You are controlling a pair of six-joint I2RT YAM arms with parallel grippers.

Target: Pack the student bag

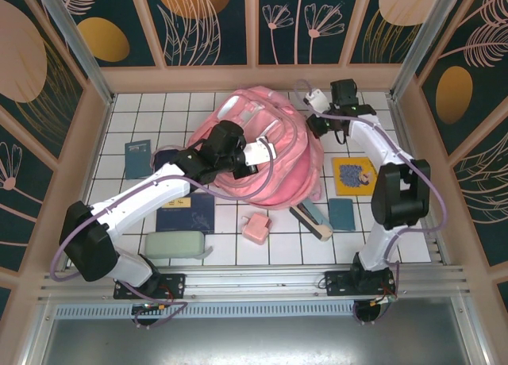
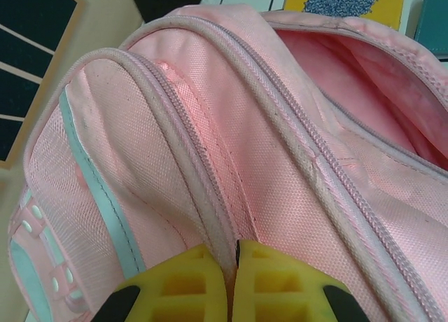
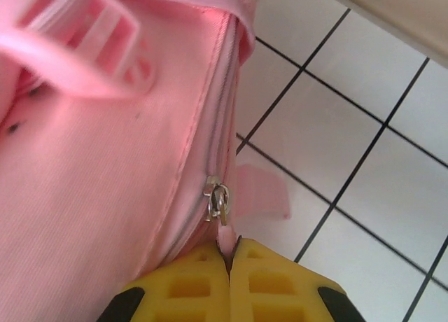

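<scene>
The slider [image 3: 217,199] should next be pulled by my right gripper along the closed part of the zip [image 3: 224,101] that lies outward of it, to make the opening wider. Then my right gripper should release the pull.
The student bag [image 1: 274,163], a large pink backpack, lies in the middle of the tiled table. My left gripper [image 1: 248,160] rests on top of it. In the left wrist view its yellow fingers [image 2: 189,280] are shut on a raised seam beside a zip of the bag [image 2: 280,126], and the open main compartment shows at the upper right. My right gripper [image 1: 316,124] is at the bag's far right edge. In the right wrist view this gripper [image 3: 231,246] is shut on the pink zip pull tab, just below the silver slider [image 3: 217,199].
Around the bag lie a teal book [image 1: 137,157], a dark blue notebook [image 1: 186,214], a pale green pencil case [image 1: 175,243], a small pink box [image 1: 256,228], a long flat item [image 1: 311,220], a small teal book [image 1: 343,213] and a yellow book [image 1: 354,175]. Wooden walls enclose the table.
</scene>
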